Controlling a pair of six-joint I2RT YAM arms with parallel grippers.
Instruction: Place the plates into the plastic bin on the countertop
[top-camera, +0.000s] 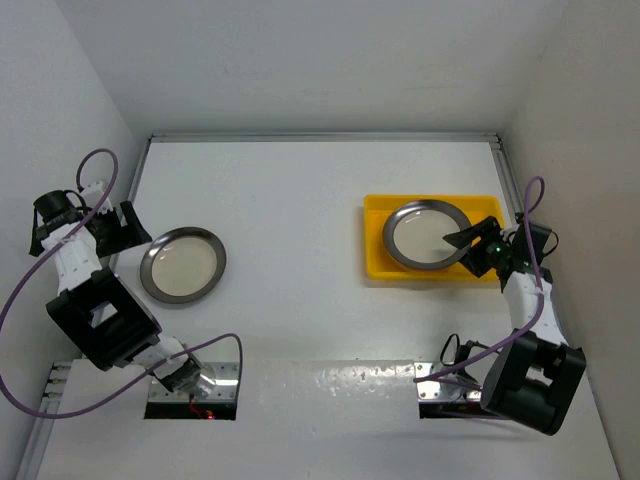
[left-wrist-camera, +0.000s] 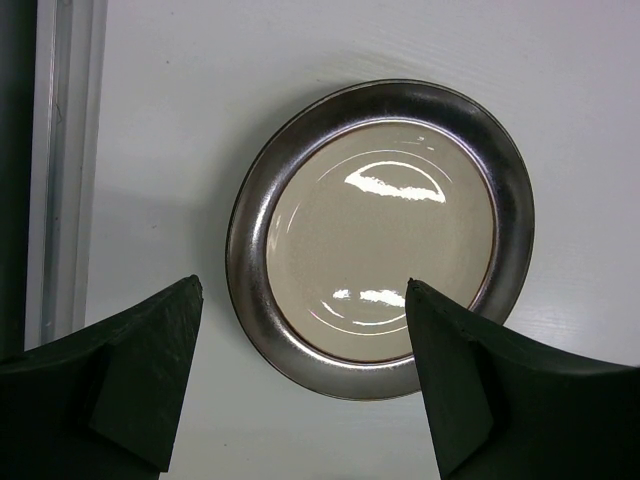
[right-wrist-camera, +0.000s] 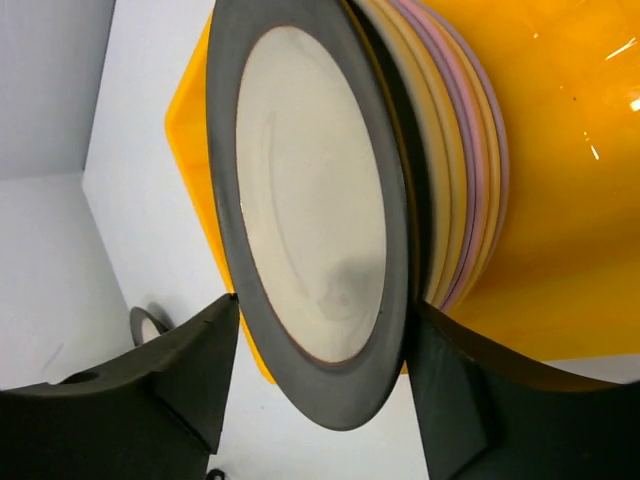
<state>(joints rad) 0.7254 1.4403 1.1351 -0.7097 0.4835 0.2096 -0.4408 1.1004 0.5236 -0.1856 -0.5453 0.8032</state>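
Observation:
My left gripper should next lower its open fingers over the side of the plate's rim facing the nearest wall (top-camera: 149, 273) (left-wrist-camera: 252, 322). The plate is below, and its rim is still apart from both fingers.
A steel-rimmed plate (top-camera: 182, 263) with a cream centre lies flat on the white countertop (top-camera: 300, 200) at the left. My left gripper (top-camera: 125, 228) is open just left of it. In the left wrist view the plate (left-wrist-camera: 380, 235) lies ahead of the gripper (left-wrist-camera: 304, 285), the right fingertip overlapping its rim. The yellow bin (top-camera: 375, 268) stands at the right. A second steel-rimmed plate (top-camera: 428, 235) tops a stack of pastel plates (right-wrist-camera: 460, 150) in the bin (right-wrist-camera: 560, 150). My right gripper (top-camera: 473, 238) is open, its jaws straddling this plate's (right-wrist-camera: 310, 200) near rim (right-wrist-camera: 325, 305).
White walls close in on three sides. A metal strip (top-camera: 320, 137) runs along the far edge, and another shows by the left wall (left-wrist-camera: 60, 150). The arm bases and purple cables (top-camera: 200, 350) sit at the near edge.

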